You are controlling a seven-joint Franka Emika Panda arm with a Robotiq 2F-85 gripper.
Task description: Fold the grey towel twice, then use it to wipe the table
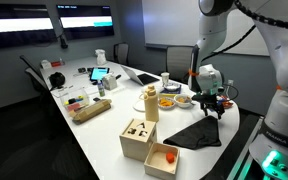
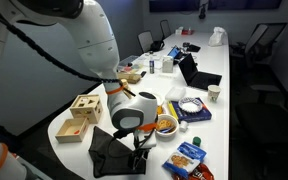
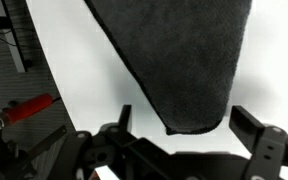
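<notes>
I need to stay low next and bring my fingers together onto the towel's rounded corner (image 1: 214, 116) (image 3: 194, 118), because it lies between them and one finger already stands on each side.
The grey towel (image 1: 198, 132) lies flat on the white table (image 1: 104, 135), near its rounded front end. It also shows in an exterior view (image 2: 112, 152) and in the wrist view (image 3: 179, 55). My gripper (image 1: 215, 109) hovers just above the towel's far corner, and it shows from the other side too (image 2: 137, 146). In the wrist view the gripper (image 3: 182, 125) is open, with a finger on each side of the towel's rounded corner. It holds nothing.
A wooden box (image 1: 138, 138) and a smaller box with an orange thing (image 1: 163, 157) stand beside the towel. Bowls of food (image 1: 168, 101), a tan bottle (image 1: 151, 103), snack packets (image 2: 189, 155) and laptops (image 1: 139, 75) crowd the table behind.
</notes>
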